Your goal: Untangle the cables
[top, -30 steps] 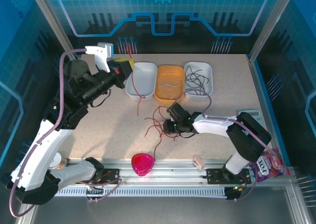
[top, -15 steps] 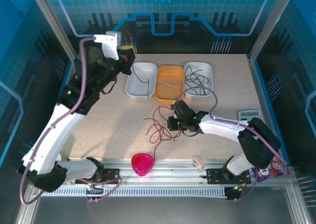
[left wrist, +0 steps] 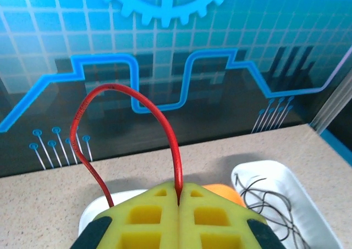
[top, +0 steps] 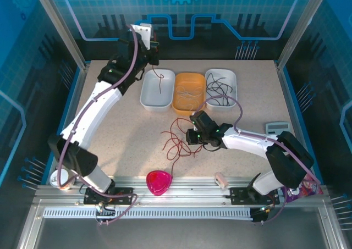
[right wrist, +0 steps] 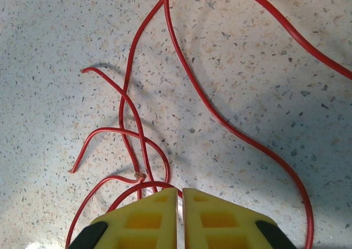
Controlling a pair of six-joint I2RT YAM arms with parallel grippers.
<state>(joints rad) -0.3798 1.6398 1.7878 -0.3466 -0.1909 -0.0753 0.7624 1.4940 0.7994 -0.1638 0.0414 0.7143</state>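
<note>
The white tray (top: 157, 88) (left wrist: 93, 211) is below my left gripper and the cable end, so my left gripper will tip down next and lower into the tray to let go of the red cable.
My left gripper (top: 154, 51) is raised at the back of the table, above the left white tray (top: 147, 95). It is shut on a red cable (top: 159, 79) whose free end hangs into that tray. In the left wrist view the yellow jaws (left wrist: 179, 189) pinch this cable (left wrist: 165, 117), which arches up and back down. My right gripper (top: 188, 137) is low on the tabletop at a tangle of red cables (top: 175, 142). Its jaws (right wrist: 180, 193) stand almost together, with one red strand (right wrist: 135, 189) caught at their tips. Whitish cables (top: 188, 91) lie in the orange tray, black cables (top: 219, 89) in the right white tray.
The orange tray (top: 188, 108) and right white tray (top: 235, 92) stand in a row beside the left one. A pink heart-shaped dish (top: 158, 182) sits at the near edge, a small block (top: 221, 179) beside it. A calculator (top: 278, 128) and a snack packet (top: 300, 184) lie at right.
My left arm swung back and to the right, carrying the red cable from beside the left white tray to above it. My right gripper closed at the red tangle.
</note>
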